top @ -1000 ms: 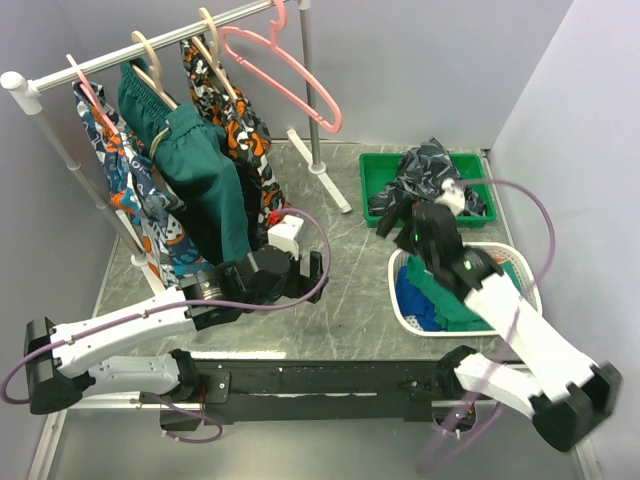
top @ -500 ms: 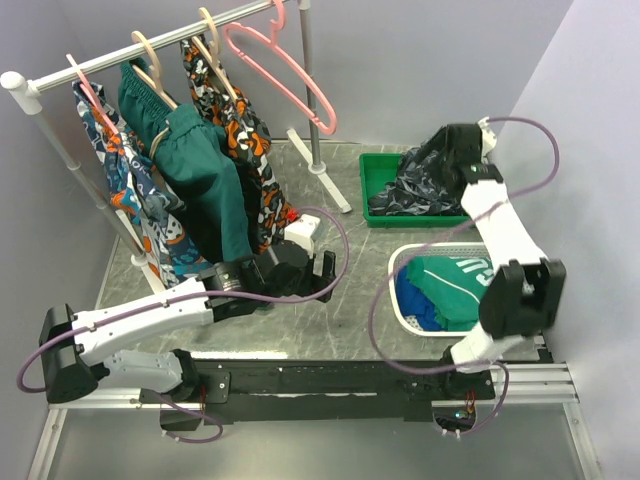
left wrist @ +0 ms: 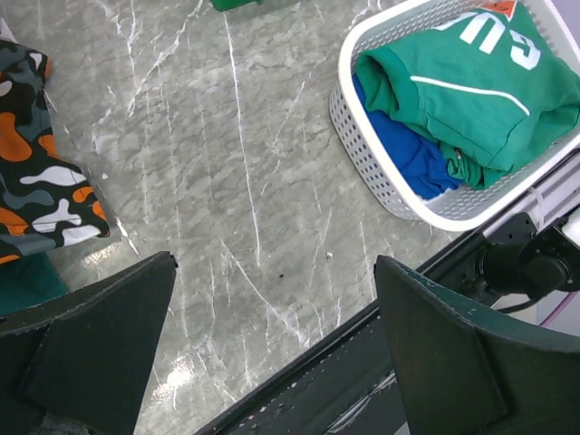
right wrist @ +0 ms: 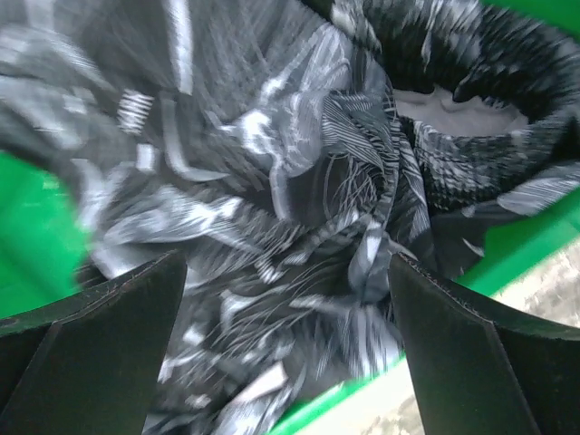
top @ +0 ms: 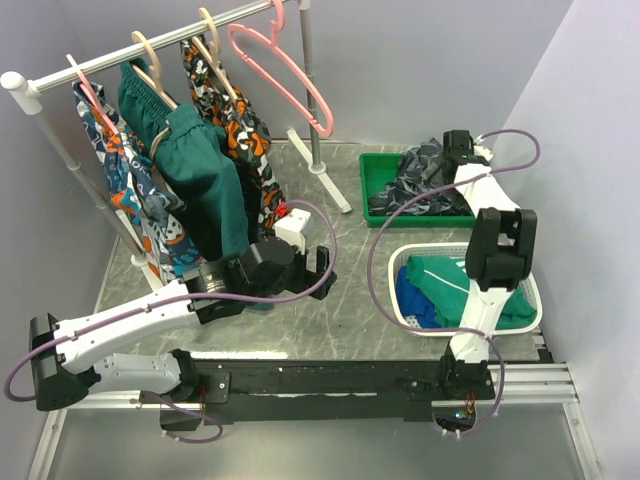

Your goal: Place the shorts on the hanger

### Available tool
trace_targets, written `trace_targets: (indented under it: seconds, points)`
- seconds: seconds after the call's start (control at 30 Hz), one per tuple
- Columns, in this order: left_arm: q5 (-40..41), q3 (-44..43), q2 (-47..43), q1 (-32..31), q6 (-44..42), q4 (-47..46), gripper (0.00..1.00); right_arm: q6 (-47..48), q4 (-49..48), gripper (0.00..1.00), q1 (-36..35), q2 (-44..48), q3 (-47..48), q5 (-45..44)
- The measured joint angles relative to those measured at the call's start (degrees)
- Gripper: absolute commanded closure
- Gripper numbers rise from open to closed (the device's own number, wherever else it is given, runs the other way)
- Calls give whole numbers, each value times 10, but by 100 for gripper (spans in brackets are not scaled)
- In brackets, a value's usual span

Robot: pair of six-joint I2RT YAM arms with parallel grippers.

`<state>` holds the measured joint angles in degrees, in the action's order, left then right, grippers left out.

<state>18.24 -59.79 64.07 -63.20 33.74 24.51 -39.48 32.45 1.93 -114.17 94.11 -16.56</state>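
Note:
The dark shorts are crumpled just below my open fingers. My right gripper needs to go down onto their bunched cloth (top: 421,183) (right wrist: 288,288) in the bin next and close on it.
The dark shorts (top: 415,182) with a pale leafy print lie crumpled in the green bin (top: 375,172) at the back right; they fill the right wrist view (right wrist: 299,208). My right gripper (top: 445,158) hangs open just above them, a finger on each side, holding nothing. The pink hanger (top: 285,75) hangs empty on the rail (top: 130,50) at the back. My left gripper (top: 310,268) is open and empty over the bare table (left wrist: 236,181) near the middle.
Beige wooden hangers on the rail carry plain green shorts (top: 205,175) and orange-black patterned shorts (top: 235,130). A white basket (top: 402,302) with green and blue clothes stands front right, also in the left wrist view (left wrist: 362,136). The rack's post (top: 310,90) stands left of the bin.
My right arm swung back to the green bin, lifted the shorts briefly, then let them drop and opened over them. My left gripper shifted slightly near the middle.

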Motion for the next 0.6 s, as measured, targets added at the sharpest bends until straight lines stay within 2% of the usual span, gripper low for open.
trace_targets:
  seconds: [0.13, 0.2, 0.23, 0.27, 0.3, 0.47, 0.6]
  points:
    - [-5, 4, 1, 0, 0, 2, 4, 11, 17, 12, 1, -62, 31, 9]
    - [-6, 4, 3, 0, 0, 2, 4, 14, 24, 32, 1, -91, 52, 19]
    - [-6, 5, 3, 0, 0, 2, 3, 18, 23, 47, 1, -100, 57, 25]
    - [-6, 5, 3, 0, 0, 2, 4, 19, 25, 87, 1, -109, 62, 32]
    - [-6, 5, 3, 0, 0, 2, 4, 23, 25, 100, 1, -115, 64, 37]
    - [-4, 5, 3, 0, 0, 2, 4, 21, 39, 100, 1, -119, 80, 52]
    - [-4, 5, 2, 0, -1, 2, 4, 24, 59, 100, 0, -82, 90, 66]
